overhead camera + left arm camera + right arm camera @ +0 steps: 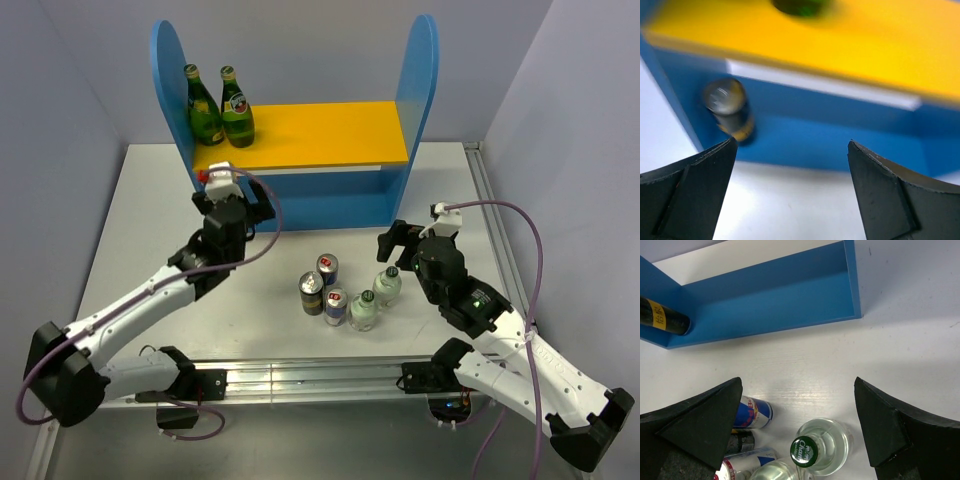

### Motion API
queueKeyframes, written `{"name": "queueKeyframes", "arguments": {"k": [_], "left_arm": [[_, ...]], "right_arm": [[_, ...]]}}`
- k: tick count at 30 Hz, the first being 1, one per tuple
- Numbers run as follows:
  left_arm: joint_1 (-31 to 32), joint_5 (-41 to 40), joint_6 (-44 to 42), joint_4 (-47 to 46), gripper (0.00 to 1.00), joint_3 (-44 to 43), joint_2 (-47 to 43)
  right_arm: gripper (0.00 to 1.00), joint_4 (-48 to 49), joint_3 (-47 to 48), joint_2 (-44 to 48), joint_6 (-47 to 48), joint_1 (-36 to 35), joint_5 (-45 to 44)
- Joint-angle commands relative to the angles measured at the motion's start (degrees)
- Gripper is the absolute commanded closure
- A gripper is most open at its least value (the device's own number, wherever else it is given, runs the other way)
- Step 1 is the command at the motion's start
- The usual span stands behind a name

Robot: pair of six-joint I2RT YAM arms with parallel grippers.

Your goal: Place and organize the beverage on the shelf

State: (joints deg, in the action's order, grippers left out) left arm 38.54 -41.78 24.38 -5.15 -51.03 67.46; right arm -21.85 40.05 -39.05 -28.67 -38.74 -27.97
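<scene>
The dark can on the tabletop is below my left gripper and back from it. My left gripper will next move back and down around the dark can from the side that is clear of neighbors.
The shelf stands at the back, with blue side panels and a yellow upper board. One dark black-gold can stands in its lower level at the left end and also shows in the right wrist view. On the table stand two blue-and-silver cans, a dark can and two clear bottles with dark green caps. My left gripper is open and empty in front of the lower level. My right gripper is open above the rear clear bottle.
Two tall green glass bottles stand at the left end of the yellow board. The rest of the lower level holds nothing that shows. Grey walls close in on both sides, and a metal rail runs along the near table edge.
</scene>
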Motion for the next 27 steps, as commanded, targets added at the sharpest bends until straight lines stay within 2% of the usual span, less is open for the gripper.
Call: {"name": "queueKeyframes", "arguments": {"k": [1,8,13,17,22,27], "left_arm": [[5.12,6.68,2.25,1.64,0.01,6.61,-5.83],[16.90,16.01,2.60,-1.71,0.01,19.11,-18.32],[17.70,25.60,2.86,-2.15,0.01,23.42,-26.66],[18.76,28.50,3.13,-1.80,0.01,25.01,-28.96],[19.72,36.31,3.22,-4.08,0.01,28.16,-29.58],[23.15,33.97,4.71,-5.75,0.01,31.51,-30.46]], "right_arm": [[0.00,1.72,0.11,0.64,-0.08,-0.28,-1.39],[0.00,1.54,0.46,0.29,-0.07,-0.37,-2.18],[0.00,1.11,0.38,0.20,-0.25,-0.28,-2.88],[0.00,0.93,0.46,0.11,-0.51,-0.28,-3.32],[0.00,0.49,0.38,-0.06,-0.60,-0.37,-3.85],[0.00,0.31,0.46,0.11,-0.78,-0.28,-4.38]]}}
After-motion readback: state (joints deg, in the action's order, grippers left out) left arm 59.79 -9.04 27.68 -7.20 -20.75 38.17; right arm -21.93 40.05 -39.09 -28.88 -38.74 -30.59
